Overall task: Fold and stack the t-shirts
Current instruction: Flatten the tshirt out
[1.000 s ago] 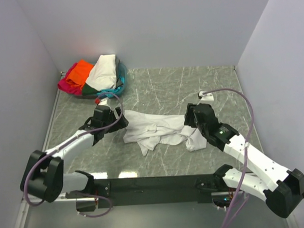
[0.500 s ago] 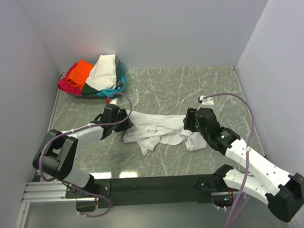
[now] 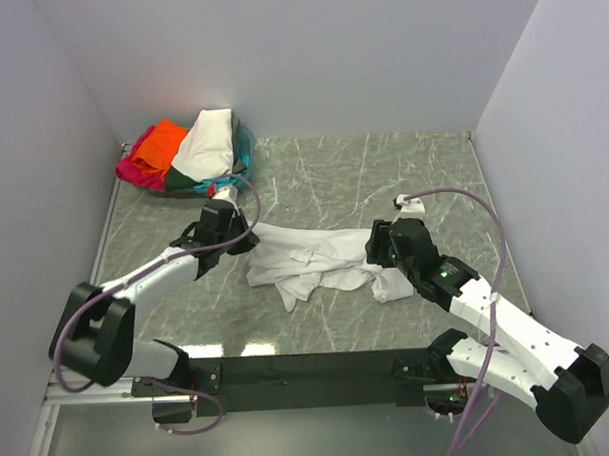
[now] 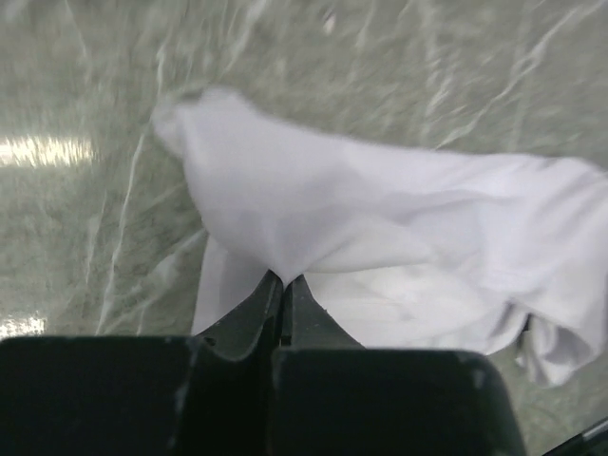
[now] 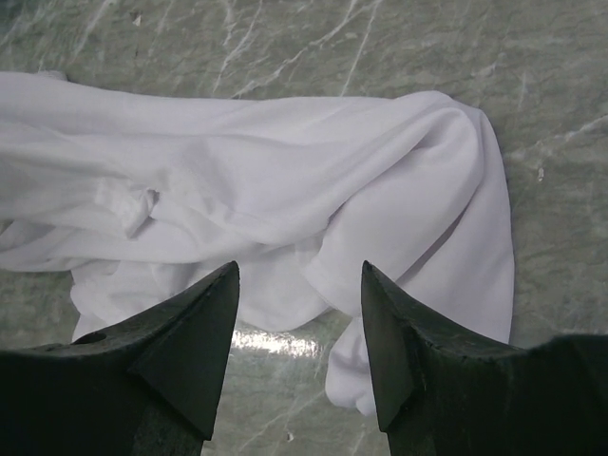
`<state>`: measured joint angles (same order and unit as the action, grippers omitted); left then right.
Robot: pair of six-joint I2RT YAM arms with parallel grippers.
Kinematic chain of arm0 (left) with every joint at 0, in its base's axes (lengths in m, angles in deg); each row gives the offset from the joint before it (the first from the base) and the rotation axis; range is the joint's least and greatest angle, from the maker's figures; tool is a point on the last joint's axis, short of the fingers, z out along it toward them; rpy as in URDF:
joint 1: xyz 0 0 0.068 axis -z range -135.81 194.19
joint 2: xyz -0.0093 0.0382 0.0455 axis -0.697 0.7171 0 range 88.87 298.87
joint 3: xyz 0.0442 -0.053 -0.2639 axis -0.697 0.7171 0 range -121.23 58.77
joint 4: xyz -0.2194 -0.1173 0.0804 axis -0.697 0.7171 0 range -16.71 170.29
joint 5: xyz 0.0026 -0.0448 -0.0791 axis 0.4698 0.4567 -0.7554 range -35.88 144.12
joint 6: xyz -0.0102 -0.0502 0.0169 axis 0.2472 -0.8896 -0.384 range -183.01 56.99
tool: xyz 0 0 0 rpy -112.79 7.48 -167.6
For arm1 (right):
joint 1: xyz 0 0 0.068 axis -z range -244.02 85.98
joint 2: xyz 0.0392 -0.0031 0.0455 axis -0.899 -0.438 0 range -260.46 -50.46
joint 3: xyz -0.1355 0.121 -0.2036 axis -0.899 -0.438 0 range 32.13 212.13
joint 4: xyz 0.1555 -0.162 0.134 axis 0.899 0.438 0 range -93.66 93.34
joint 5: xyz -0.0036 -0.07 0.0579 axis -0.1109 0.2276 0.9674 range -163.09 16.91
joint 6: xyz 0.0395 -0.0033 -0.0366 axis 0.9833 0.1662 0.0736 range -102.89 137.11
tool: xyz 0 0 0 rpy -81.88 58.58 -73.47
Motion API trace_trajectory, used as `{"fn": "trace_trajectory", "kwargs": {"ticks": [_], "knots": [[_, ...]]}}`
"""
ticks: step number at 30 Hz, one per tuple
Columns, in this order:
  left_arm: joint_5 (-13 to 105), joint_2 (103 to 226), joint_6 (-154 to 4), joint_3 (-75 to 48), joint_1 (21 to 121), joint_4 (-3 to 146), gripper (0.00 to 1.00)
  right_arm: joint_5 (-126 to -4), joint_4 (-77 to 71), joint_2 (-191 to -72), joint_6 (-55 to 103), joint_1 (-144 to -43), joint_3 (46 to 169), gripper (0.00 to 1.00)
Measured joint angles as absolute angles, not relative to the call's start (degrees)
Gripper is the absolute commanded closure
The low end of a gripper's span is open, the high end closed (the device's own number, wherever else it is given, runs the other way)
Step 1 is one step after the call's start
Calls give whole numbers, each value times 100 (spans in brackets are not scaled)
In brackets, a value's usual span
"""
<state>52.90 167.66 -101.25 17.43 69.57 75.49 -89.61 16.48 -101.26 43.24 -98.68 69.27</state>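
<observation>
Loose layers of cloth overlap at the inner tip of the t-shirt's diagonal fold (image 3: 360, 265) (image 5: 315, 263), so my right gripper should next move down and to the left in the top view, onto that tip.
A plain white t-shirt (image 3: 321, 257) lies crumpled on the marble table, mid-way between the two arms. My left gripper (image 4: 283, 278) is shut on a pinch of its left edge, and the cloth (image 4: 380, 256) rises in a small peak from the closed fingertips. In the top view that gripper (image 3: 247, 237) sits at the shirt's left end. My right gripper (image 5: 299, 275) hangs open just above the shirt's right end (image 5: 399, 218), nothing between its fingers; from above it (image 3: 377, 247) is at the shirt's right side.
A pile of other t-shirts (image 3: 187, 157) in cream-white, orange, magenta, teal and dark green lies in the far left corner. Grey walls close in the table (image 3: 383, 175) on three sides.
My left gripper has closed onto the white shirt's left edge, and its arm has shifted slightly to the right. The right gripper has edged a little closer over the shirt's right end.
</observation>
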Motion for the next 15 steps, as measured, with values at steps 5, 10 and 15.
{"fn": "trace_trajectory", "kwargs": {"ticks": [5,10,15], "knots": [[5467,16088,-10049,1441,6957,7802,99,-8836,1580,-10561,4394,-9951,6912,40],[5555,15732,-10005,1417,6916,8040,99,-8773,1440,-11151,4435,-10036,6912,40],[5555,15675,-9963,1417,6831,8253,99,-8729,1243,-11623,4457,-10333,6914,41]]}}
